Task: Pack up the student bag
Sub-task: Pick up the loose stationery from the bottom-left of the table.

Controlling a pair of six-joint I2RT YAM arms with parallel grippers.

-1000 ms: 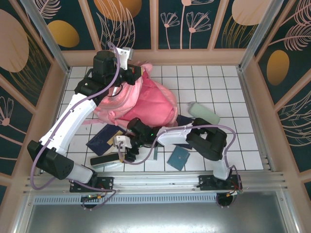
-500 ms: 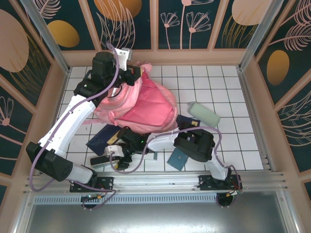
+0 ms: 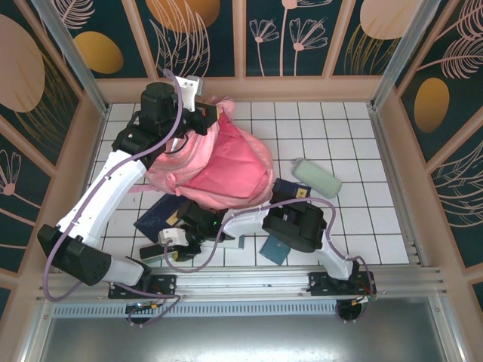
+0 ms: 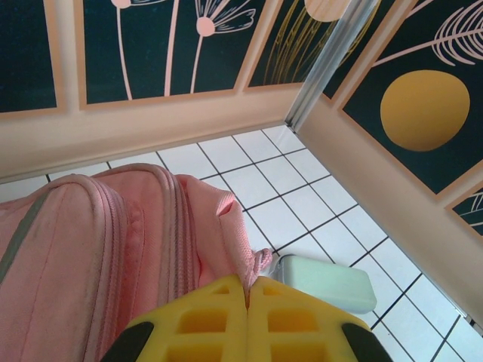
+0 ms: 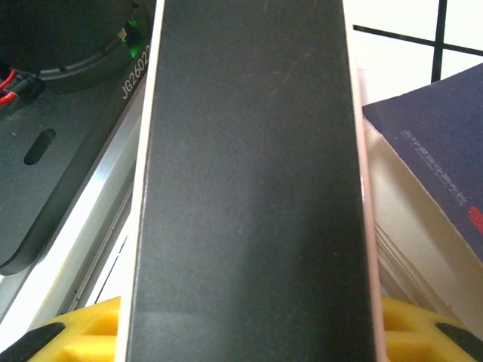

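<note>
The right gripper lifts the black box [image 3: 149, 251] outward to the pink backpack's opening [image 3: 231, 157] next, lowers it inside and releases. My left gripper holds that opening open.
The student bag [image 3: 226, 162] is a large pink backpack lying at the back middle of the tiled floor. My left gripper [image 3: 213, 115] is at its top end, shut on a pink fabric loop of the bag [image 4: 90, 249]; in the left wrist view the yellow fingers [image 4: 302, 324] meet with the loop pinched between them. My right gripper [image 3: 175, 240] reaches left to the near edge, over a flat black box [image 3: 149, 251]. In the right wrist view the black box [image 5: 249, 151] runs between the yellow fingers [image 5: 75, 335], which sit against both its long sides.
A navy book [image 3: 157, 215] lies just beyond the black box, its corner beside it [image 5: 438, 143]. A mint case [image 3: 317, 177] rests right of the bag. A teal notebook [image 3: 275, 247] lies near the right arm. The left arm's base plate [image 5: 60, 151] is close by.
The right arm swung left and down along the near edge to the black box, and its fingers closed in on it. The left gripper kept its hold on the bag loop.
</note>
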